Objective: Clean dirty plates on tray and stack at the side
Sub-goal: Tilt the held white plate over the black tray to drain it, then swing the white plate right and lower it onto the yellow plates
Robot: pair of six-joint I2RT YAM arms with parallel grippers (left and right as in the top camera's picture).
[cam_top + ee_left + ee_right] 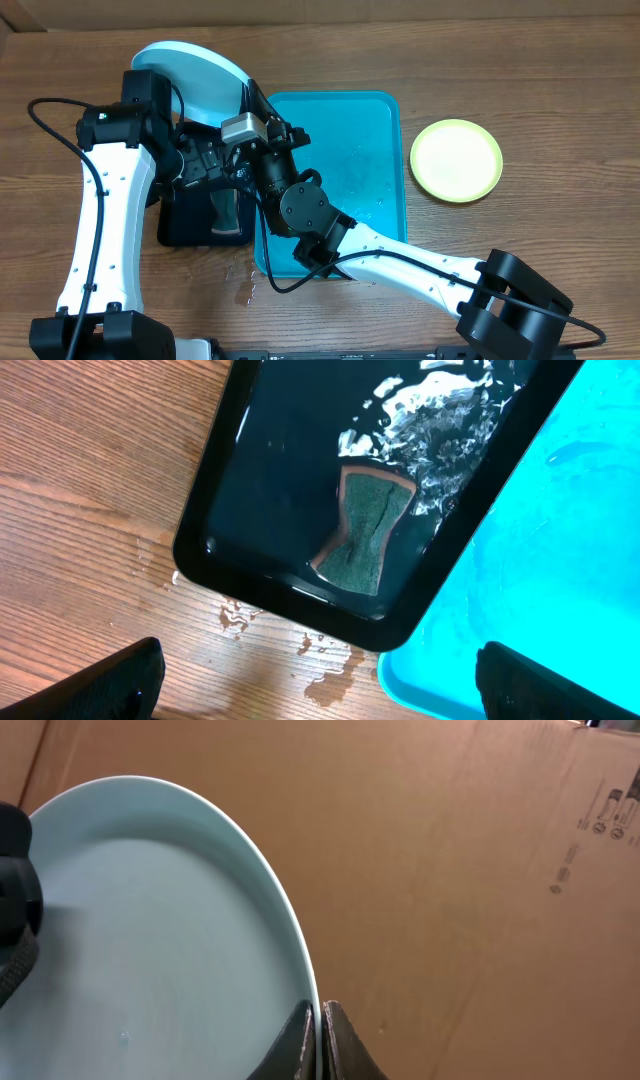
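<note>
My right gripper will next swing down and to the right in the overhead view. It will release the light blue plate (195, 75) onto the yellow-green plate, which has a bare top.
My right gripper (318, 1020) is shut on the rim of the light blue plate (150, 930) and holds it tilted up in the air; in the overhead view the plate (195, 75) hangs over the table's back left. One yellow-green plate (456, 160) lies flat on the table to the right of the turquoise tray (370, 130). My left gripper (315, 685) is open and empty, above the black tray. A third plate is out of view.
A smaller black tray (250, 500) holding water and a green-and-brown sponge (365, 530) sits left of the turquoise tray. Water drops lie on the wood by its front edge (330, 685). A cardboard wall (480, 870) stands behind the table.
</note>
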